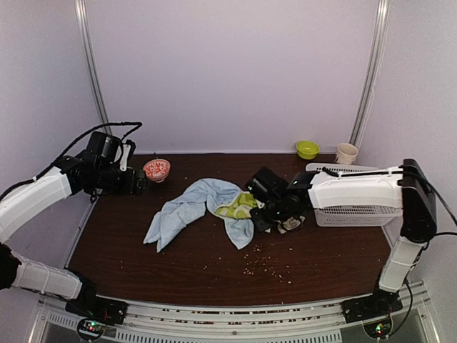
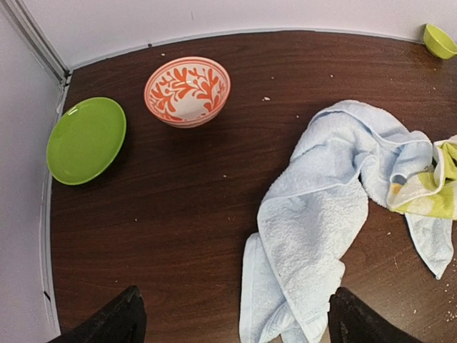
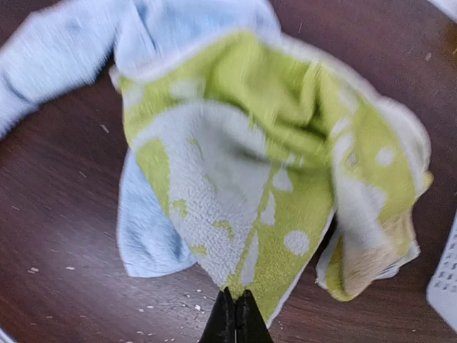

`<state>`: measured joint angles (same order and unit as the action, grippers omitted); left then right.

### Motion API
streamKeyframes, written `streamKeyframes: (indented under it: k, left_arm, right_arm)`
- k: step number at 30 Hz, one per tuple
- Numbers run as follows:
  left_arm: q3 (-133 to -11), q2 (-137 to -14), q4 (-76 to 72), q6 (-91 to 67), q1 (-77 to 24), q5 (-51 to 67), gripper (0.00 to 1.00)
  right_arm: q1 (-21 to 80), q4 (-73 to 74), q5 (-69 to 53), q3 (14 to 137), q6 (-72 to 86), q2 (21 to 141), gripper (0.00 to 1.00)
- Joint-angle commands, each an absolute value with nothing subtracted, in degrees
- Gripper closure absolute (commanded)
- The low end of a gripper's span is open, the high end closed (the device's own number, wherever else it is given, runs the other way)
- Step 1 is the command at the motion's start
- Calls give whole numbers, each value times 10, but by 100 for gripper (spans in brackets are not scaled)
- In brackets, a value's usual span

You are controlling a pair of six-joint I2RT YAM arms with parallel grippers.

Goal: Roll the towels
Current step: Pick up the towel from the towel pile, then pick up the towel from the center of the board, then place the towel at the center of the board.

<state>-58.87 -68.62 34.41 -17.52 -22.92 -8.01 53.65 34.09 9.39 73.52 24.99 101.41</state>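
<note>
My left gripper is to go down and to the right in the top view next, onto the near end of the blue towel, which lies clear of the green towel (image 3: 271, 179).
The pale blue towel (image 1: 189, 209) lies crumpled in a long heap at mid-table, and it fills the right half of the left wrist view (image 2: 321, 221). The lime-green and cream patterned towel (image 1: 239, 206) lies bunched over its right end. My right gripper (image 3: 235, 307) is shut on a lower corner of the green towel (image 3: 271, 179), its fingers pressed together with cloth pinched at their tips; blue towel (image 3: 150, 236) shows underneath. My left gripper (image 2: 235, 325) stands open, raised at the far left (image 1: 139, 182), its fingers apart above the blue towel's near end and touching nothing.
An orange-patterned bowl (image 1: 156, 170) sits at the back left beside a green plate (image 2: 86, 139). A small green bowl (image 1: 307, 148) and a cup (image 1: 346, 153) stand at the back right. A white basket (image 1: 353, 211) sits under the right arm. Crumbs (image 1: 268, 266) dot the front.
</note>
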Motion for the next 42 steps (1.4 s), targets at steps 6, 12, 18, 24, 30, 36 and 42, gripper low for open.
streamKeyframes:
  k: [6,12,18,24,30,36,42]
  left_arm:
    - [-552,-768,276,-276,-306,-80,11]
    - [-591,-900,299,-303,-351,-129,10]
    - [-607,-971,308,-316,-367,-136,29]
    - [-636,-941,398,-340,-364,-242,100]
    - [-686,-613,564,-345,-272,-317,100]
    - [-832,-539,684,-306,-263,-352,100]
    - [-653,-543,585,-334,-260,-309,100]
  right_arm:
    - [535,348,154,800,166,710,100]
    - [536,365,166,770,174,656,100]
    - [535,359,165,728,183,615,100]
    - [536,356,174,720,179,591,100]
    - [534,348,187,731,159,567,100]
    - [528,313,164,725,158,581,100]
    - [528,287,148,702,173,618,100]
